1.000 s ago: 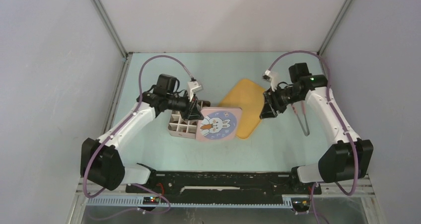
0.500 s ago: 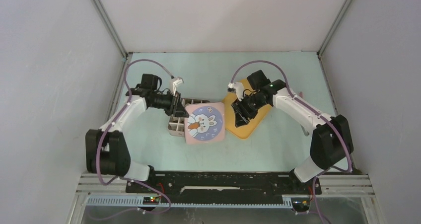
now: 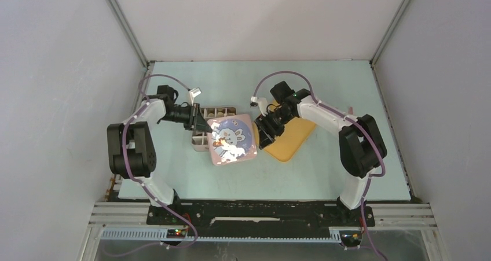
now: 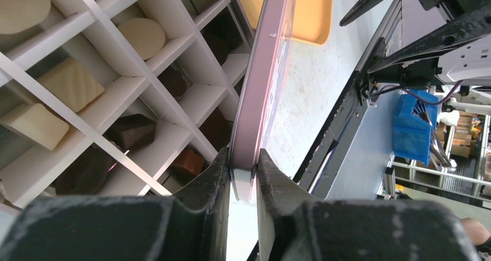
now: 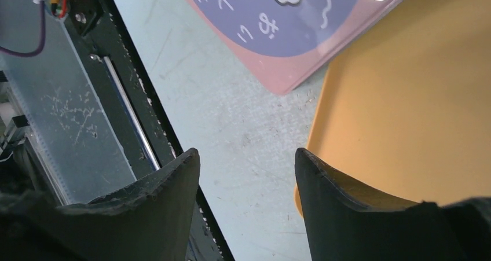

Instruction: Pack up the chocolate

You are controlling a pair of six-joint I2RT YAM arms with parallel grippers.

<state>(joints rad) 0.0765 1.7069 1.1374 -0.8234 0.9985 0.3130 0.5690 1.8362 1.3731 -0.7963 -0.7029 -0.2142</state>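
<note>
The box's uncovered far cells lie outward, so I should next carry the lid in my left gripper outward and to the left in the top view, then release the lid's edge.
Cream-white and dark brown chocolate [image 4: 69, 84] pieces sit in the cells of a white divided box [image 3: 215, 111], left of the table's middle. A pink lid [image 3: 231, 138] with a rabbit picture lies tilted over the box and hides most of it from above. My left gripper [image 4: 243, 168] is shut on the edge of the lid [image 4: 260, 87], at the box's left side [image 3: 200, 122]. My right gripper [image 3: 262, 138] is open just off the lid's right edge. Nothing is between its fingers [image 5: 246, 162]. The lid's corner [image 5: 301, 24] shows ahead of them.
An orange tray [image 3: 292, 135] lies flat to the right of the box, under my right gripper; it also shows in the right wrist view as the tray [image 5: 417, 110]. The black base rail [image 3: 260, 212] runs along the near edge. White walls close in three sides.
The left arm has drawn the lid leftward and further over the box. The right arm has swung left from the tray's right side to the lid's right edge, and its jaws have widened.
</note>
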